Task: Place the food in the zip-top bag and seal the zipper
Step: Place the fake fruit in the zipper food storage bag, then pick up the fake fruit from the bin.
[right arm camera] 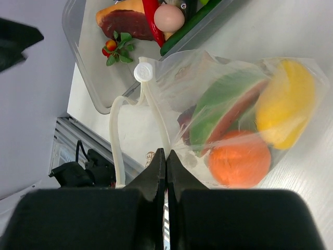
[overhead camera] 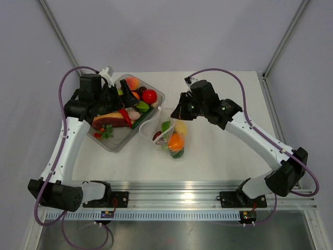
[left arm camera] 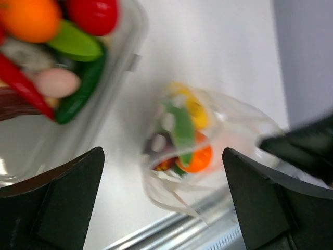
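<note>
The pink egg [overhead camera: 135, 115] [left arm camera: 57, 83] lies uncovered at the upper left in the left wrist view, so the left gripper will move down that way next, with its fingers on both sides of the egg.
The zip-top bag [overhead camera: 169, 136] lies in the middle of the table with orange [right arm camera: 239, 159], yellow [right arm camera: 285, 112] and green [right arm camera: 223, 104] food inside. Its whitish zipper [right arm camera: 156, 114] loops loosely at the mouth. My right gripper [right arm camera: 166, 156] is shut, pinching the bag's mouth edge by the zipper; from above, the right gripper [overhead camera: 178, 113] is at the bag's far end. My left gripper [left arm camera: 164, 200] is wide open and holds nothing. It hovers over the clear tray [overhead camera: 115, 143], and the left gripper [overhead camera: 122, 94] is left of the bag [left arm camera: 208, 130].
The clear tray [left arm camera: 132, 41] holds more food: a red tomato [overhead camera: 150, 96], a peach piece [overhead camera: 132, 82], a pink egg [right arm camera: 169, 16], a red chili and a meat slice [overhead camera: 110, 121]. A metal rail [overhead camera: 182, 194] runs along the near table edge.
</note>
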